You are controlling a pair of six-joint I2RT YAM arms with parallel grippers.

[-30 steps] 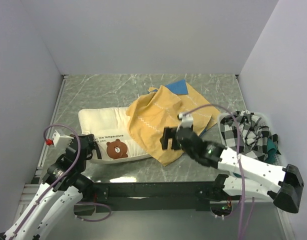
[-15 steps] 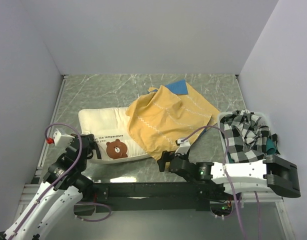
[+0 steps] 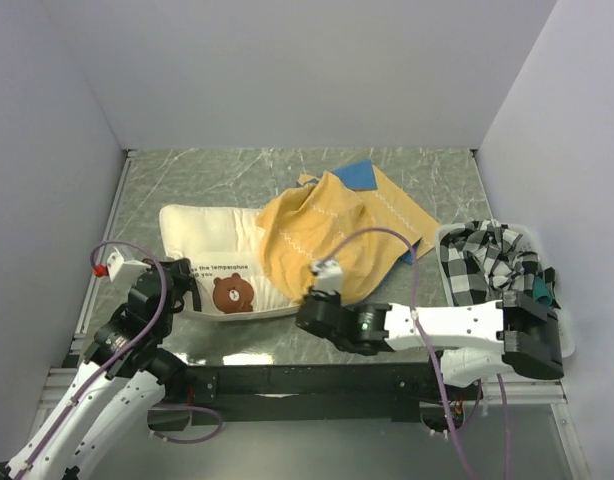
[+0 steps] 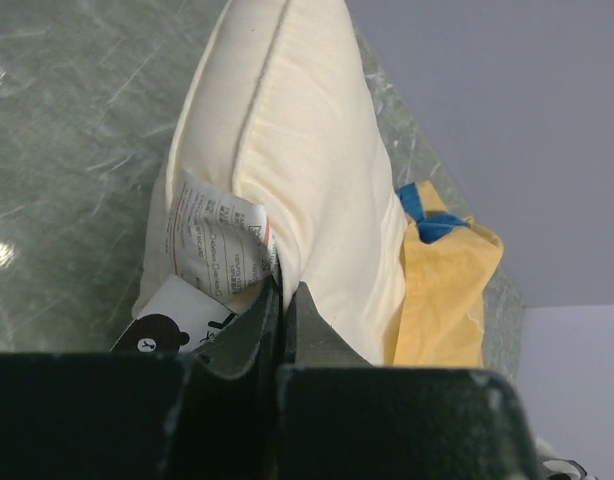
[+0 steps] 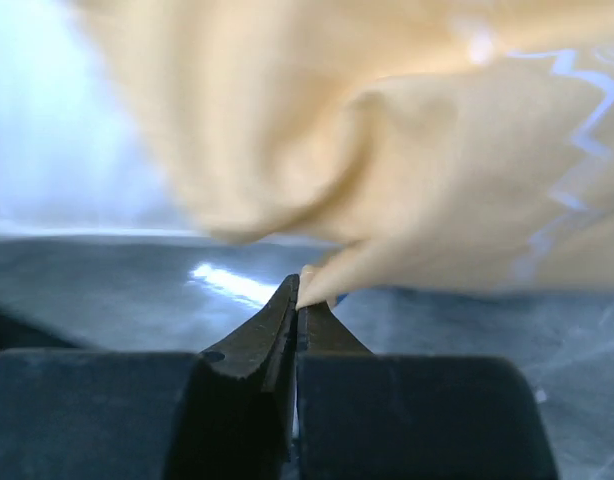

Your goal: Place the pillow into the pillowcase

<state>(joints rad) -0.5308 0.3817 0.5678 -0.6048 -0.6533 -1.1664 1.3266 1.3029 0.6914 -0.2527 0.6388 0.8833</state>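
Observation:
I need to move the pillow's near edge (image 3: 199,311) (image 4: 283,268) in the fingers of my left gripper slightly outward next and let go of it, because the pillowcase covers the pillow's other end.
The cream pillow (image 3: 212,235) lies at the left middle of the table, its bear print (image 3: 234,293) near the front. My left gripper (image 3: 185,290) is shut on its near-left edge; in the left wrist view the jaws (image 4: 285,292) pinch the pillow (image 4: 307,150) seam beside a white care label (image 4: 212,240). The mustard pillowcase (image 3: 332,235) drapes over the pillow's right end. My right gripper (image 3: 309,303) is low at the pillowcase's near edge. In the right wrist view, the gripper (image 5: 299,292) is shut on a corner of the yellow pillowcase (image 5: 407,150).
A black-and-white checked cloth (image 3: 487,262) fills a white bin (image 3: 559,352) at the right. Grey walls close in the left, back and right sides. A black rail (image 3: 307,380) runs along the near edge.
My right arm swung down and to the left, then shut on the pillowcase's near corner. The pillowcase edge bunched toward it. The left gripper kept its grip, with the pillow shifted slightly.

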